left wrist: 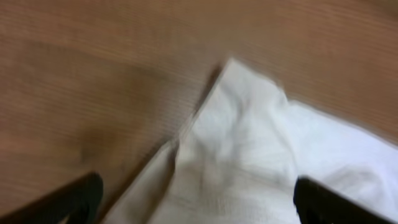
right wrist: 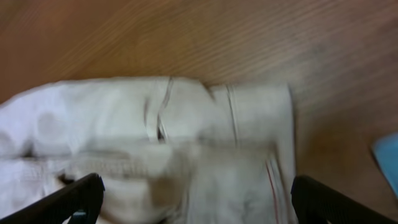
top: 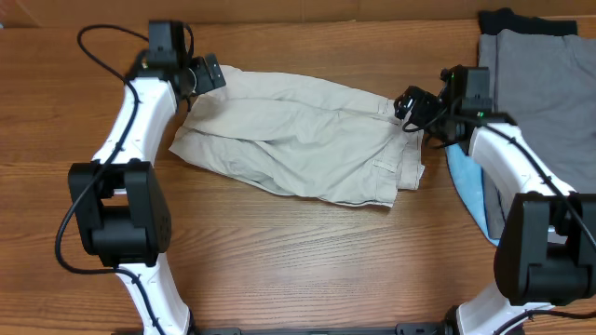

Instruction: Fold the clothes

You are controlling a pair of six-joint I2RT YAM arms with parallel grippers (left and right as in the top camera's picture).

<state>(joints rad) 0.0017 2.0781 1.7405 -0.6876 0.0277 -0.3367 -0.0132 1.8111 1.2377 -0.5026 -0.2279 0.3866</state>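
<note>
The waistband's red-stitched part (top: 411,158) (right wrist: 273,191) lies below and back of my right gripper, its edge clear against bare wood. My right gripper draws back and sinks to close on it next.
A pair of beige shorts (top: 303,140) lies spread across the middle of the wooden table. My left gripper (top: 207,76) is open above the shorts' far left leg end, which shows as pale cloth in the left wrist view (left wrist: 249,155) between the two fingers (left wrist: 199,202). My right gripper (top: 408,104) is open above the waistband at the shorts' right end. In the right wrist view the waistband (right wrist: 205,149) lies between the spread fingers (right wrist: 196,199). Neither gripper holds cloth.
A grey garment (top: 540,102) over a dark one (top: 507,19) lies at the far right. A light blue cloth (top: 468,186) lies beside the right arm, its corner also in the right wrist view (right wrist: 388,155).
</note>
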